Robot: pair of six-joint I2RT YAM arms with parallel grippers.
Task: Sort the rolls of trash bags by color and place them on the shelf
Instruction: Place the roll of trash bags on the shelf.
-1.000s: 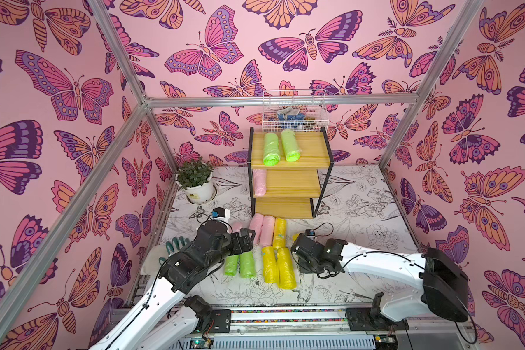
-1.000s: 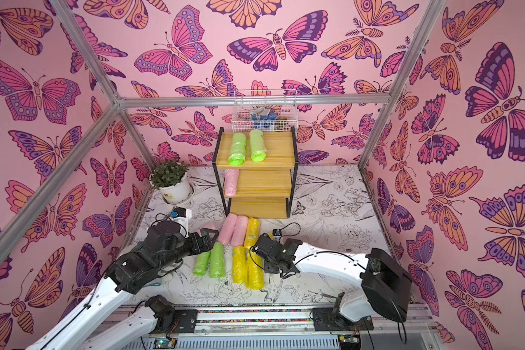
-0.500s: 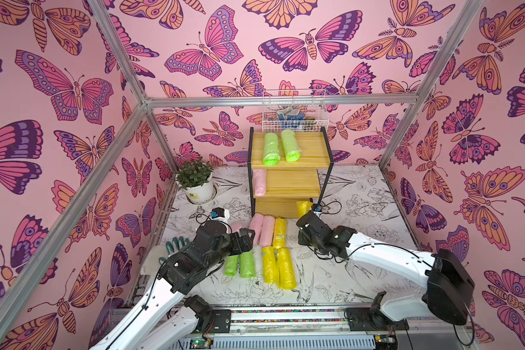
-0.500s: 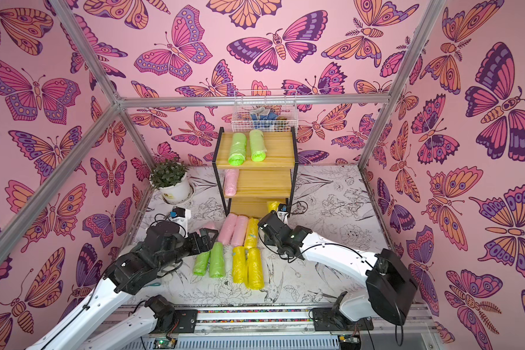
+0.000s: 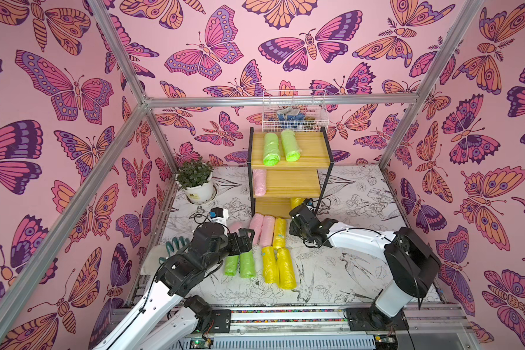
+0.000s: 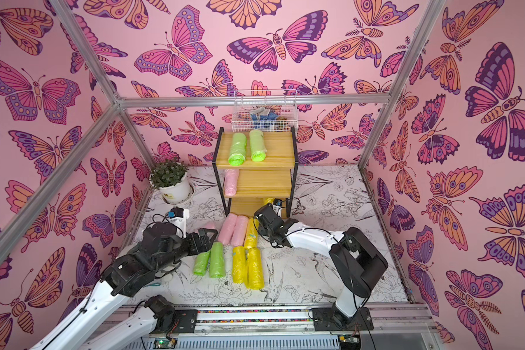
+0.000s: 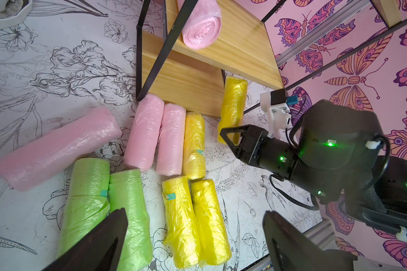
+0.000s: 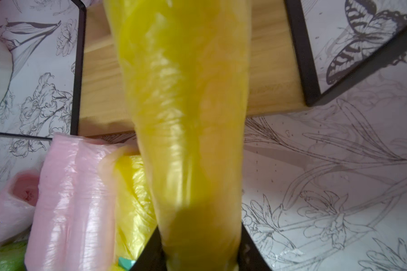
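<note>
Next, my right gripper pushes outward to the bottom board and releases the yellow roll (image 8: pixel 186 117), as only the roll's far end reaches over.
The shelf (image 5: pixel 314 150) stands at the back, with two green rolls (image 5: pixel 270 149) on its top board and a pink roll (image 5: pixel 259 181) on the middle board. My right gripper (image 5: pixel 299 209) is shut on a yellow roll (image 8: pixel 186 117), whose far end reaches over the bottom board (image 8: pixel 99 82). The left wrist view shows that roll (image 7: pixel 234 103) leaning onto the board's edge. My left gripper (image 7: pixel 195 213) hangs open above the floor rolls. These are two green (image 5: pixel 247 263), two yellow (image 5: pixel 286 268), then two pink (image 5: pixel 268 230) and a yellow (image 5: pixel 279 231). A loose pink roll (image 7: pixel 57 147) lies aside.
A potted plant (image 5: pixel 196 181) stands left of the shelf. A white wire basket (image 5: pixel 294 112) hangs on the back wall above it. A glove with teal fingers (image 5: pixel 176 244) lies by the left arm. Aluminium frame posts and pink walls close in both sides.
My right arm has carried the yellow roll from the front of the mat back to the shelf's bottom board. The left arm has stayed where it was, open.
</note>
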